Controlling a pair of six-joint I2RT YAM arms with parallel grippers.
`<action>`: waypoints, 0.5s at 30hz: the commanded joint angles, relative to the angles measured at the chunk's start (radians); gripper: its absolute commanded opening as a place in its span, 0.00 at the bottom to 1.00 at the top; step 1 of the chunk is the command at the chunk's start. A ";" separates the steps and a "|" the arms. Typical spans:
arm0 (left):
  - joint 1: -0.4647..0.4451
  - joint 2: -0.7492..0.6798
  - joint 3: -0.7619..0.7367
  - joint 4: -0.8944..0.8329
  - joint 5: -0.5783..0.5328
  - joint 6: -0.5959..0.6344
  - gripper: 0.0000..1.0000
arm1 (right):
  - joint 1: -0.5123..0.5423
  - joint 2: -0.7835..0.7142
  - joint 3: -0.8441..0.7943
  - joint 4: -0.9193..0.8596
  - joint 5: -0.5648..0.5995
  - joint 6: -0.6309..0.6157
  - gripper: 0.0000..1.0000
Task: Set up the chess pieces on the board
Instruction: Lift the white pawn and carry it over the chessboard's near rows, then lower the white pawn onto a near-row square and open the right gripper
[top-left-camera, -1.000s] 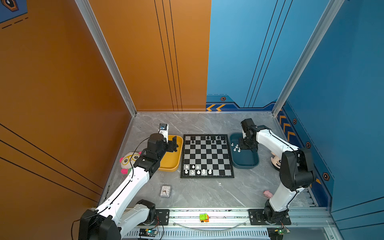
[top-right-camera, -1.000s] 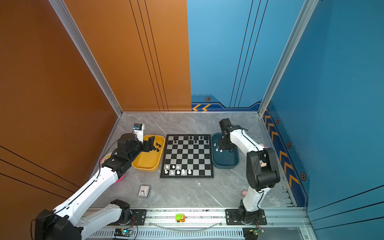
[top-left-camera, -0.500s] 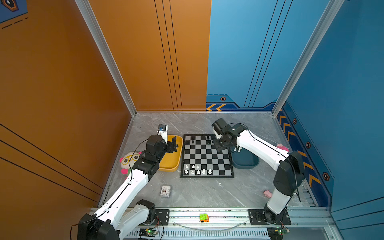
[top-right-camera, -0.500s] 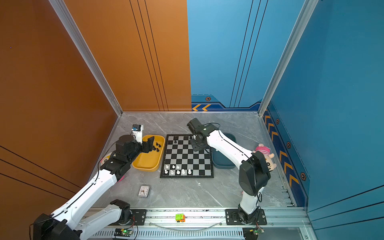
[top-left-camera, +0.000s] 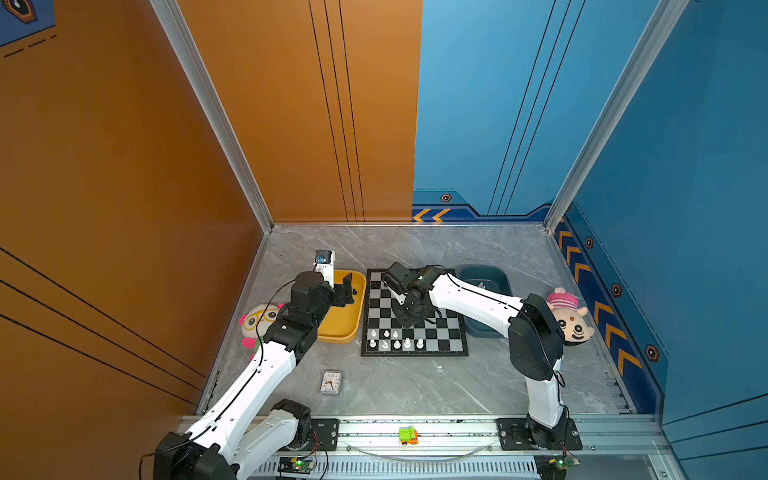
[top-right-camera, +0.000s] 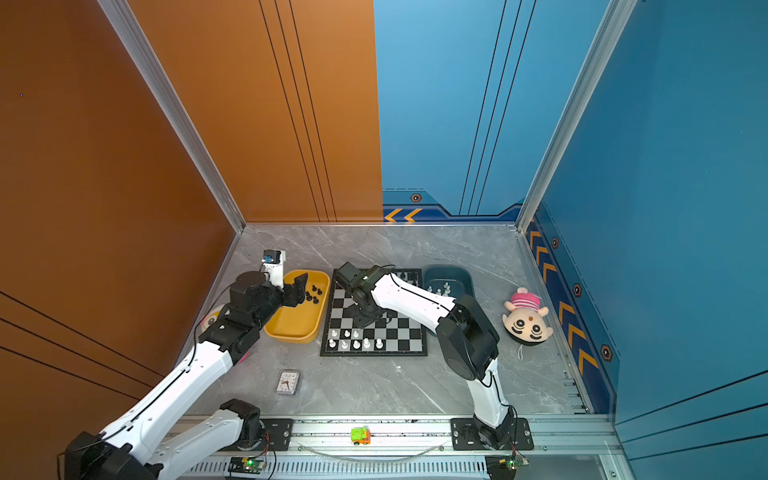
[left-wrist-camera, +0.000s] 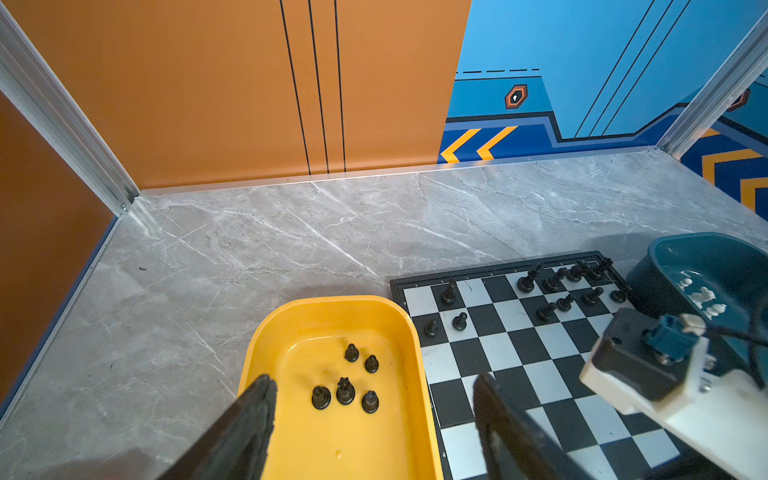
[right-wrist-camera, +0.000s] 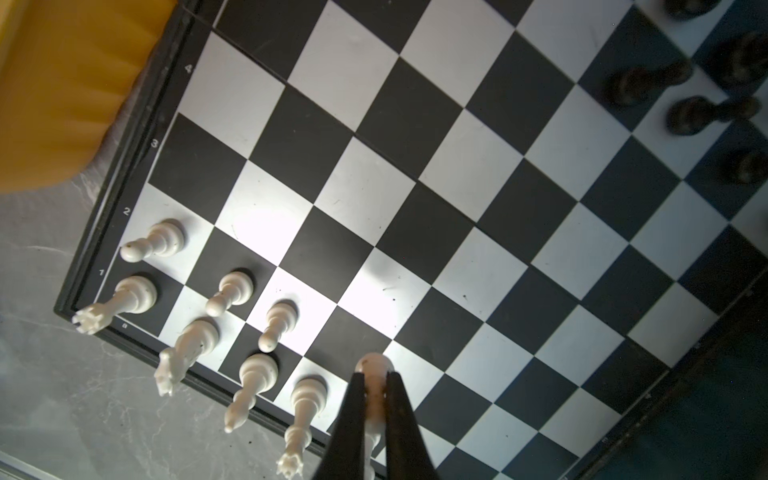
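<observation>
My right gripper next moves back and down onto the dark square beside the short white pieces and releases the white piece, since that square's empty.
The board (top-left-camera: 444, 334) lies mid-table. My right gripper (right-wrist-camera: 375, 376) is shut on a white piece (right-wrist-camera: 372, 362), hanging over the near rows beside several standing white pieces (right-wrist-camera: 253, 374). In both top views that gripper (top-left-camera: 405, 322) (top-right-camera: 362, 321) points down over the board's left half. Black pieces (left-wrist-camera: 552, 280) stand on the far rows. My left gripper (left-wrist-camera: 374, 382) hangs open and empty above the yellow tray (left-wrist-camera: 332, 449), which holds several black pieces (left-wrist-camera: 345, 390). It also shows in a top view (top-left-camera: 347, 289). More white pieces (left-wrist-camera: 702, 296) lie in the teal tray (top-left-camera: 486, 276).
A plush doll (top-left-camera: 571, 318) lies right of the teal tray, another (top-left-camera: 259, 320) under my left arm. A small clock (top-left-camera: 331, 381) lies in front of the board. A toy car (top-left-camera: 408, 435) sits on the front rail. Walls close three sides.
My right arm has swung from the teal tray across to the board's near left part, shut the whole time. The left arm has hardly moved and stays open.
</observation>
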 joint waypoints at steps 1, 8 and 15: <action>0.009 -0.015 -0.010 0.010 0.006 -0.006 0.76 | 0.007 0.021 0.000 -0.026 -0.011 0.029 0.00; 0.006 -0.020 -0.012 0.007 -0.001 -0.003 0.76 | 0.010 0.029 -0.030 -0.005 -0.026 0.046 0.00; 0.004 -0.020 -0.014 0.007 -0.003 -0.003 0.76 | 0.019 0.026 -0.065 0.012 -0.040 0.064 0.00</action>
